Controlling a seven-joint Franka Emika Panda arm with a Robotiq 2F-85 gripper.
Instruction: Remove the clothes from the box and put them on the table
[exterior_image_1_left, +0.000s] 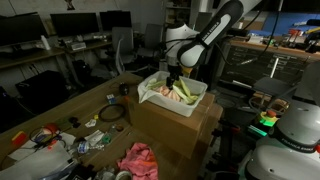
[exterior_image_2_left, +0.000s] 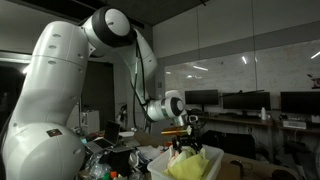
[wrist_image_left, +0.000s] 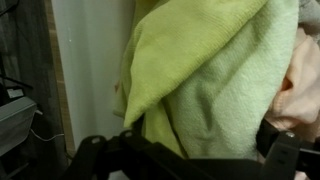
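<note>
The bunched fold of green cloth is already between my gripper's spread fingers, so my gripper will next go down into the white box (exterior_image_1_left: 196, 102) onto that fold.
A white box (exterior_image_1_left: 196, 102) stands on a cardboard carton and holds a light green cloth (exterior_image_1_left: 184, 91) and a peach cloth (exterior_image_1_left: 160, 92). My gripper (exterior_image_1_left: 172, 77) is lowered into the box over the green cloth. It also shows in an exterior view (exterior_image_2_left: 181, 149) just above the green cloth (exterior_image_2_left: 192, 163). In the wrist view the green cloth (wrist_image_left: 215, 75) fills the space between my spread fingers (wrist_image_left: 190, 150), and the peach cloth (wrist_image_left: 305, 85) lies at the right edge. A pink cloth (exterior_image_1_left: 140, 160) lies on the table.
The wooden table (exterior_image_1_left: 70, 105) carries a black cable coil (exterior_image_1_left: 111, 114) and scattered small items (exterior_image_1_left: 50, 138). The cardboard carton (exterior_image_1_left: 175, 130) stands against the table's edge. Desks with monitors (exterior_image_1_left: 90, 22) line the back wall.
</note>
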